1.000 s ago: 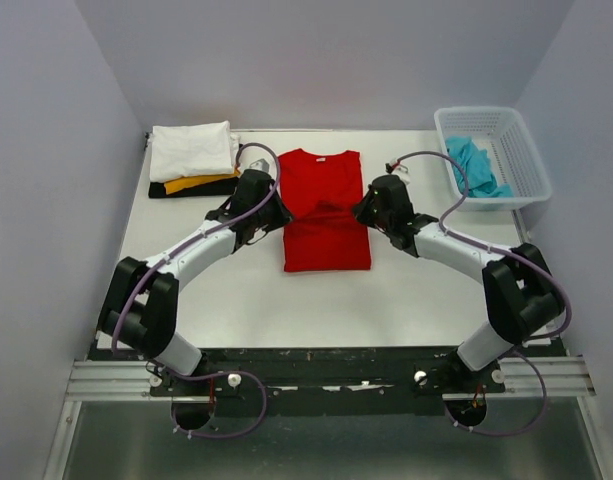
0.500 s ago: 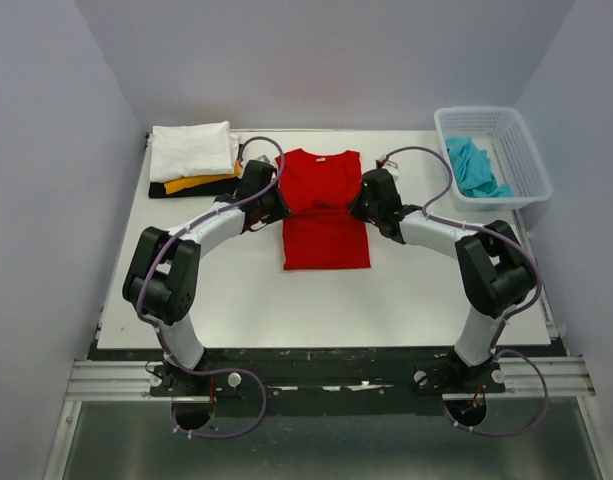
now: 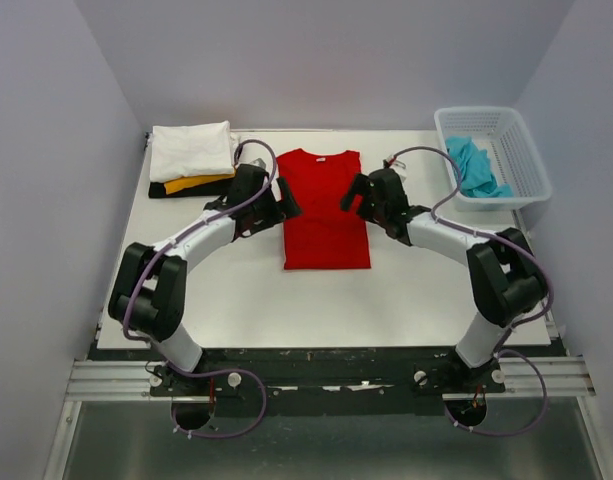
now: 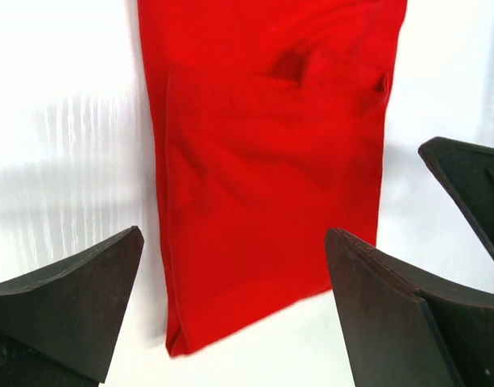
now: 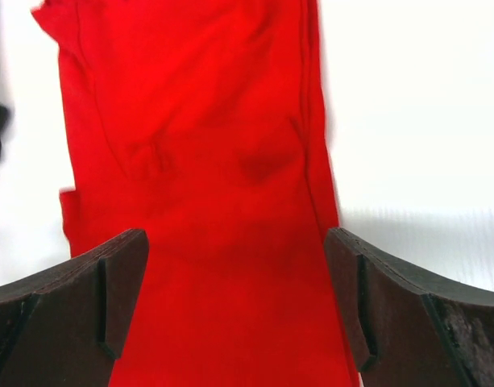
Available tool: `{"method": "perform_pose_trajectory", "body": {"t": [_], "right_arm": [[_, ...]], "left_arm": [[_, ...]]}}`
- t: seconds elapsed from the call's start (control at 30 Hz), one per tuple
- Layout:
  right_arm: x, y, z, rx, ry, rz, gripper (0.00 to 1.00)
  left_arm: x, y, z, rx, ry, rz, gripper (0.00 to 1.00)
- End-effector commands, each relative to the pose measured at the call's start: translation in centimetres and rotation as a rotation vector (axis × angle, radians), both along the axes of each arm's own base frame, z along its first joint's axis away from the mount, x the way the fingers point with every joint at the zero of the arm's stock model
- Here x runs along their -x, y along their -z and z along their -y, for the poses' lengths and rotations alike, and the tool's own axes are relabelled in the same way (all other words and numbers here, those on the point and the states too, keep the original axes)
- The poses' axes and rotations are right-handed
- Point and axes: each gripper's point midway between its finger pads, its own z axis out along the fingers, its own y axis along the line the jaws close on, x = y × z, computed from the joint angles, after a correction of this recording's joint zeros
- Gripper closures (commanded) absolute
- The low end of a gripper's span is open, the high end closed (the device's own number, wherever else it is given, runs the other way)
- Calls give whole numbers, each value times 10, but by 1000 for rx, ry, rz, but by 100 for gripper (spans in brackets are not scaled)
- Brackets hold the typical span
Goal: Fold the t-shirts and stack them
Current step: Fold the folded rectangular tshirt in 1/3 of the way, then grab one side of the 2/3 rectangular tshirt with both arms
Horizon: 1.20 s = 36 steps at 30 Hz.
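My left gripper should move back and down onto the red t-shirt's folded-edge corner on the stack's side [image 3: 287, 266] [image 4: 179, 345] next. That corner is below it and back toward the base.
The red t-shirt [image 3: 324, 212] lies flat on the white table [image 3: 246, 300] as a long narrow rectangle, collar toward the far side. My left gripper [image 3: 285, 200] hovers open over its left edge, and my right gripper [image 3: 353, 195] hovers open over its right edge. In the left wrist view the red t-shirt [image 4: 271, 161] lies under the left gripper [image 4: 234, 242], whose jaws hold nothing. In the right wrist view the red t-shirt [image 5: 198, 161] fills the gap under the open right gripper [image 5: 236, 242]. A turquoise t-shirt [image 3: 474, 168] lies crumpled in the basket.
A stack of folded t-shirts sits at the far left: white [image 3: 191, 150] on top, then yellow-orange [image 3: 198, 183], then black [image 3: 176, 191]. The white lattice basket [image 3: 516, 185] stands at the far right. Grey walls close in the table on three sides.
Both grippers have opened and let go of the red t-shirt. The bunched fold across its middle now lies flat, and the two grippers have drawn apart toward its side edges.
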Motion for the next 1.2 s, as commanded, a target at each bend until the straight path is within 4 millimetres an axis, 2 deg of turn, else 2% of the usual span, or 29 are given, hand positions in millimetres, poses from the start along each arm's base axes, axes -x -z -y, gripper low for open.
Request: {"method": "perform_pose_trajectory", "body": {"t": [0.0,0.1,0.17,0.27,0.3,0.37,0.4,0.6,0.8,0.93,0.97,1.0,1.1,1.17], "right_arm": [[53,6,14,-57,-19,-80,0],[92,21,20,-103,-48,-138,0],[111,27,22,-132,-64,-162,0],[125,35,23,-164,-69,-186,0],[127,38,23,-168,-71,-196,0],[130,41,24,-167,-66,-213,0],[133,43,26,-170,-58,-221,1],[135,42,29,-174,-41,-214,3],[139,47,31,-171,-38,-220,7],[145,56,31,-172,-46,-246,11],[147,60,32,-170,-44,-254,12],[147,63,32,-170,-42,-258,14],[147,70,32,-161,-38,-272,22],[145,76,34,-149,-20,-284,32]], "left_arm": [[53,5,2,89,50,-36,1],[82,22,-2,126,40,-61,1],[97,34,-8,129,34,-79,1],[107,46,-14,118,11,-98,1],[110,49,-13,124,16,-112,2],[112,53,-9,144,35,-119,10],[116,62,-7,145,36,-150,24],[126,80,5,143,72,-214,54],[120,97,-1,81,22,-260,72],[115,99,0,75,19,-262,82],[114,100,0,71,17,-265,88],[112,100,0,68,17,-264,98],[114,103,1,69,26,-273,100],[115,104,1,72,27,-269,100]]}}
